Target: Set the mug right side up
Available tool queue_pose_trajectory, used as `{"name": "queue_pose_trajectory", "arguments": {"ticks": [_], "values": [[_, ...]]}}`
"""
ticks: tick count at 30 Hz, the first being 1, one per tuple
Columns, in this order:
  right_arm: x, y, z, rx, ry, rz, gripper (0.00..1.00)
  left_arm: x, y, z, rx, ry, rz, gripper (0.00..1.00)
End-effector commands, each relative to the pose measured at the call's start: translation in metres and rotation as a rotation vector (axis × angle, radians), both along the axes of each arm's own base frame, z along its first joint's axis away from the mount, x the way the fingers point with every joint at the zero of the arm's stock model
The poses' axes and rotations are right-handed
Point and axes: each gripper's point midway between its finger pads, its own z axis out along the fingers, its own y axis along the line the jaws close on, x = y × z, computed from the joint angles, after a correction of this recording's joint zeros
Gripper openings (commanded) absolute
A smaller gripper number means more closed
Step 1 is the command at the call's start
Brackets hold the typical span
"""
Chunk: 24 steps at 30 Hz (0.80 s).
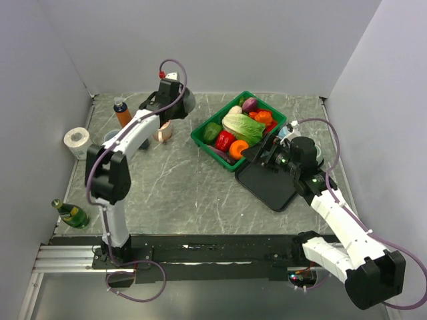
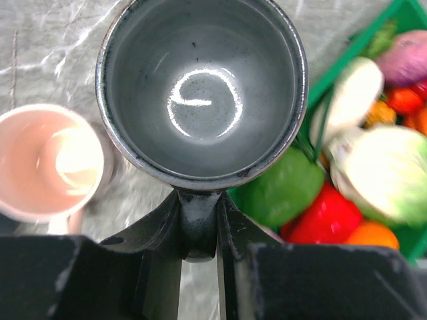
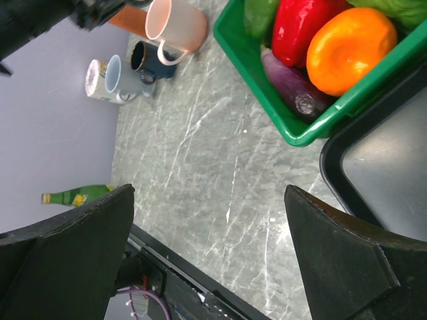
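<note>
Next, the left gripper goes down to the bare tabletop between pink mug (image 1: 162, 131) and green basket and lets go of the handle, since that clear spot is below it.
My left gripper (image 2: 198, 217) is shut on the handle of a dark grey mug (image 2: 200, 87). The mug's open mouth faces the wrist camera and its empty inside shows. In the top view the left gripper (image 1: 172, 100) holds the mug (image 1: 183, 100) above the table at the back, between a pink mug (image 1: 162, 131) and the green basket. My right gripper (image 3: 210, 200) is open and empty, and in the top view the right gripper (image 1: 263, 152) hovers over the black tray's far edge.
A green basket (image 1: 200, 137) of vegetables stands at the back centre, with a black tray (image 1: 273, 190) to its right. An orange bottle (image 1: 122, 112), a paper roll (image 1: 78, 141), a light blue mug (image 1: 110, 139) and a green bottle (image 1: 70, 213) line the left side.
</note>
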Motion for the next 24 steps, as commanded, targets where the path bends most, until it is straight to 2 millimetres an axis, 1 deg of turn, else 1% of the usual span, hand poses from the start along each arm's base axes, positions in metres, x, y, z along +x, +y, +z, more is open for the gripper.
{"name": "queue_pose_trajectory", "arguments": {"ticks": [1, 2, 4, 5, 6, 7, 8, 10, 11, 13, 14, 24], "values": [[0.005, -0.003, 0.005, -0.005, -0.013, 0.006, 1.00, 0.049, -0.007, 0.053, -0.053, -0.189, 0.079, 0.01], [0.005, -0.003, 0.004, -0.005, -0.010, 0.007, 1.00, 0.056, -0.011, 0.045, -0.052, -0.182, 0.079, 0.01], [0.007, -0.004, 0.003, -0.005, -0.004, 0.002, 1.00, 0.062, -0.013, 0.035, -0.045, -0.171, 0.079, 0.01], [0.007, -0.005, 0.002, -0.007, -0.001, 0.003, 1.00, 0.066, -0.014, 0.023, -0.038, -0.157, 0.080, 0.01], [0.007, -0.005, 0.000, -0.009, 0.004, 0.003, 0.99, 0.067, -0.014, 0.017, -0.033, -0.152, 0.079, 0.01], [0.007, -0.006, -0.001, -0.011, 0.007, 0.000, 1.00, 0.068, -0.014, 0.012, -0.026, -0.147, 0.082, 0.01], [0.008, -0.007, -0.003, -0.011, 0.012, -0.005, 1.00, 0.067, -0.014, -0.002, -0.016, -0.126, 0.079, 0.01], [0.007, -0.007, -0.005, -0.011, 0.019, -0.001, 1.00, 0.067, -0.016, -0.012, -0.018, -0.121, 0.067, 0.01], [0.008, -0.007, -0.007, -0.010, 0.025, -0.003, 1.00, 0.064, -0.017, -0.024, -0.014, -0.102, 0.055, 0.01], [0.009, -0.008, -0.008, -0.010, 0.031, -0.001, 0.99, 0.062, -0.021, -0.034, -0.013, -0.091, 0.034, 0.01], [0.009, -0.008, -0.009, -0.009, 0.032, 0.000, 1.00, 0.060, -0.020, -0.043, -0.005, -0.075, 0.034, 0.01], [0.011, -0.007, -0.015, 0.003, 0.054, 0.003, 1.00, 0.051, -0.024, -0.075, 0.036, -0.005, 0.016, 0.01]]}}
